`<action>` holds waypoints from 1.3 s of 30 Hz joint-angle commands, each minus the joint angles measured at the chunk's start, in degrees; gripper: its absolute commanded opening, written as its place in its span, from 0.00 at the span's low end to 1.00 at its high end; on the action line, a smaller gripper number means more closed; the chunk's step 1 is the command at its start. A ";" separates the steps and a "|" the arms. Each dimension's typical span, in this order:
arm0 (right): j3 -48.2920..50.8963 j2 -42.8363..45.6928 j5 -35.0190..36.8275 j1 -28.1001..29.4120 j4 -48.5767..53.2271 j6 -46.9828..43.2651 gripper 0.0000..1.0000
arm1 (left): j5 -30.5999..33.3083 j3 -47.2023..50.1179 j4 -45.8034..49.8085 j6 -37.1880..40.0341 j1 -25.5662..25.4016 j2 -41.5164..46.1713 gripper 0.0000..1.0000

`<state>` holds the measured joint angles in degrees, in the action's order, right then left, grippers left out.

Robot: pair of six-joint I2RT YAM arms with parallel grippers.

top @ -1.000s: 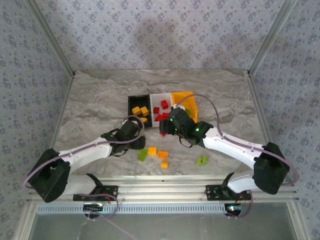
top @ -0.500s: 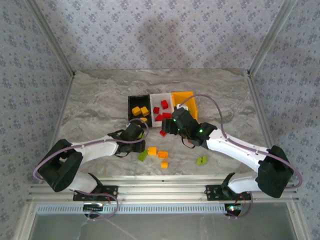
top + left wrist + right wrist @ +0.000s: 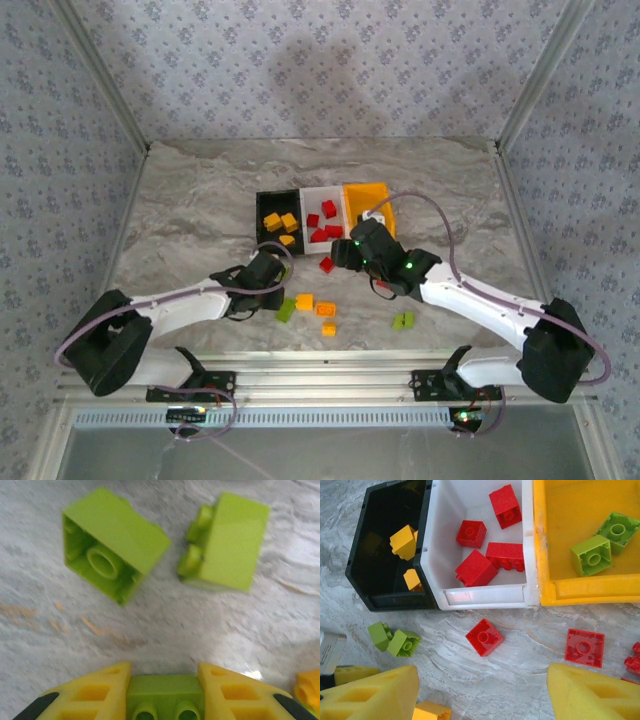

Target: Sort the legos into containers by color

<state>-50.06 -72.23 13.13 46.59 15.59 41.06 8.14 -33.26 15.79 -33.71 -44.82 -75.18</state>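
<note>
The left gripper raises the lime green lego next and carries it outward past the white container. It releases the lego at the orange-yellow container, which holds green legos.
My left gripper is shut on a lime green lego low over the marble; in the top view the left gripper is near the black container. Two more green legos lie just ahead of it. My right gripper is open over the table in front of the containers, with a red lego lying ahead of its fingers. The black container holds yellow-orange legos, the white container red ones, the orange-yellow container green ones.
Loose on the table near the front lie orange legos, a green lego and a green pair. More red legos lie right of the right gripper. Metal frame rails border the table.
My left gripper has closed on the green lego. The right gripper has drawn back a little to the right, still open, leaving a red lego exposed on the table.
</note>
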 commanded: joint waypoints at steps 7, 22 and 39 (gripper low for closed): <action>7.61 8.58 4.62 -3.07 3.51 5.41 0.70 | -0.96 -16.95 5.51 2.15 -2.16 0.64 0.26; 15.26 16.42 6.06 -5.01 9.94 10.25 0.71 | -5.61 -65.31 10.17 9.10 -2.20 -39.11 0.23; 16.68 18.30 4.59 -7.27 10.43 10.57 0.73 | -8.76 -91.78 18.54 7.87 -3.39 -56.08 0.71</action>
<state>-33.93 -54.35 17.21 39.86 25.15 50.22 0.62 -122.37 33.54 -26.11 -46.94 -133.38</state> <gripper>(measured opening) 0.731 0.694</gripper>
